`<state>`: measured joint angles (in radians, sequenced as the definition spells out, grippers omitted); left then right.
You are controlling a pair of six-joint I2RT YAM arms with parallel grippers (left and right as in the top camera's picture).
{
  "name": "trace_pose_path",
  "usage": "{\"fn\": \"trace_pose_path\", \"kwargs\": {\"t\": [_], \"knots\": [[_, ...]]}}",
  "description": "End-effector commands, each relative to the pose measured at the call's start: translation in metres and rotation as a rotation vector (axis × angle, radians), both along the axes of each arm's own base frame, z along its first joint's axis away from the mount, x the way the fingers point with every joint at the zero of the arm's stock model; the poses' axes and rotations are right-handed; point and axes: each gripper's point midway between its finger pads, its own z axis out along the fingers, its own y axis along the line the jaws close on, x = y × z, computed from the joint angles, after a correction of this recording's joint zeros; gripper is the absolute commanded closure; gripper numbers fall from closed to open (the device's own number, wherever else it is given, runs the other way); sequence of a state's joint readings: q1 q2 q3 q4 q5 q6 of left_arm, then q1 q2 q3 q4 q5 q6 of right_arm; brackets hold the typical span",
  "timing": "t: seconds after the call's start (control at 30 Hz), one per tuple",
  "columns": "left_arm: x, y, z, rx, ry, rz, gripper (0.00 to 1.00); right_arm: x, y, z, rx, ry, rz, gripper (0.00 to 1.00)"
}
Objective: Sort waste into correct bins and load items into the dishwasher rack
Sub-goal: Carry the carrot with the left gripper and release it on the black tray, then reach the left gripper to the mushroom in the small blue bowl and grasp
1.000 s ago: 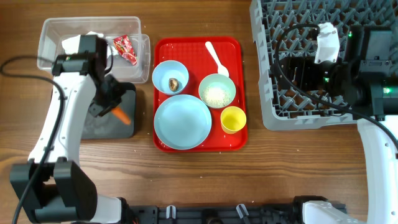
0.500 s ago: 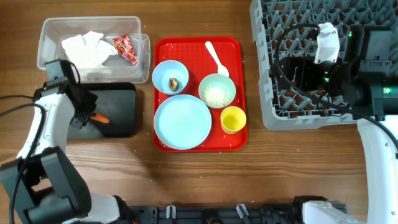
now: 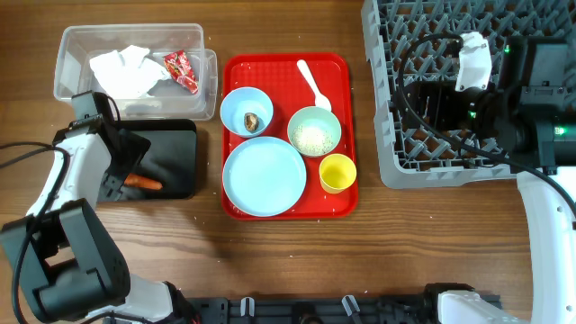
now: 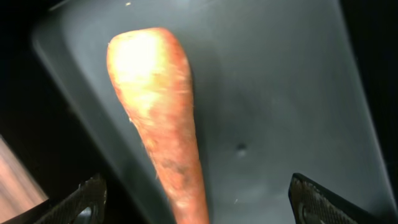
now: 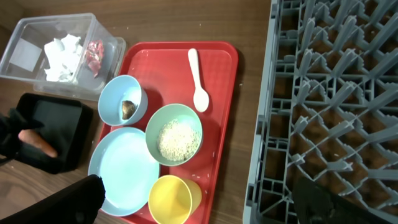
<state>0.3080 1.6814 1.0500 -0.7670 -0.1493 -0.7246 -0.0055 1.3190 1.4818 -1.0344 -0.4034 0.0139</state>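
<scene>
The left gripper should next rise from the carrot and then lower onto the pale blue bowl's rim facing the rice, as the brown lump is still inside the bowl.
The orange carrot (image 4: 161,118) lies loose in the black tray (image 3: 175,148), near its front left corner (image 3: 144,184). My left gripper (image 4: 200,194) hovers just over it, open, fingers wide on either side and not touching. The clear tub (image 3: 72,54) holds the white tissue (image 3: 121,67) and red wrapper (image 3: 182,70). On the red tray (image 3: 340,67) stand the plate (image 3: 265,176), a bowl (image 3: 236,103) with the brown lump (image 3: 253,120), a bowl of rice (image 3: 314,135), the yellow cup (image 3: 337,173) and the spoon (image 3: 312,84). My right gripper (image 5: 202,199) is open and empty, high above the rack's (image 3: 405,153) left edge.
The right arm's body covers the right part of the grey rack. A few rice grains lie scattered on the red tray near the cup. Bare wooden table (image 3: 270,261) runs along the front.
The left gripper carried the carrot down to the left part of the black tray, then opened; the carrot now lies in the tray. The right arm has not moved.
</scene>
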Motion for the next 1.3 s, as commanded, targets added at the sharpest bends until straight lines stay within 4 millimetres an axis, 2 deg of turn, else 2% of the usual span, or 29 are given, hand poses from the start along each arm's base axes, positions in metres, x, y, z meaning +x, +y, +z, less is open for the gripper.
{"fn": "trace_pose_path", "kwargs": {"t": [0.0, 0.07, 0.13, 0.2, 0.27, 0.37, 0.47, 0.6, 0.77, 0.9, 0.97, 1.27], "knots": [[0.023, 0.006, 0.066, 0.088, -0.114, -0.151, 0.06, 0.005, 0.000, 0.004, 0.001, -0.015, 0.003, 0.00], [0.034, -0.007, 0.096, 0.117, -0.170, -0.292, 0.04, 0.005, 0.000, 0.004, 0.007, -0.010, -0.004, 0.00], [0.044, -0.029, 0.115, 0.131, -0.225, -0.450, 0.02, 0.005, 0.000, 0.004, 0.013, -0.006, -0.011, 0.00], [0.054, -0.059, 0.129, 0.136, -0.273, -0.613, 0.01, 0.005, 0.000, 0.004, 0.013, -0.006, -0.011, 0.00], [0.059, -0.088, 0.134, 0.136, -0.295, -0.741, 0.00, 0.005, 0.000, 0.004, 0.013, -0.006, -0.011, 0.00], [0.068, -0.142, 0.129, 0.134, -0.306, -0.927, 0.00, 0.005, 0.000, 0.004, 0.013, -0.007, -0.011, 0.00], [0.081, -0.201, 0.114, 0.140, -0.322, -1.128, 0.00, 0.005, 0.000, 0.004, 0.013, -0.006, -0.011, 0.00], [0.097, -0.248, 0.080, 0.221, -0.285, -1.322, 0.00, 0.003, 0.000, 0.003, 0.013, 0.000, -0.011, 0.00], [0.106, -0.276, 0.029, 0.263, -0.203, -1.474, 0.00, 0.001, 0.000, 0.000, 0.012, 0.015, -0.010, 0.00], [0.112, -0.285, 0.004, 0.247, -0.182, -1.506, 0.02, 0.000, 0.000, -0.001, 0.012, 0.022, -0.011, 0.00], [0.115, -0.289, 0.000, 0.238, -0.195, -1.515, 0.03, 0.000, 0.000, -0.001, 0.012, 0.022, -0.011, 0.00], [0.125, -0.303, 0.008, 0.261, -0.266, -1.523, 0.13, -0.001, 0.000, -0.001, 0.012, 0.024, -0.011, 0.00]]}}
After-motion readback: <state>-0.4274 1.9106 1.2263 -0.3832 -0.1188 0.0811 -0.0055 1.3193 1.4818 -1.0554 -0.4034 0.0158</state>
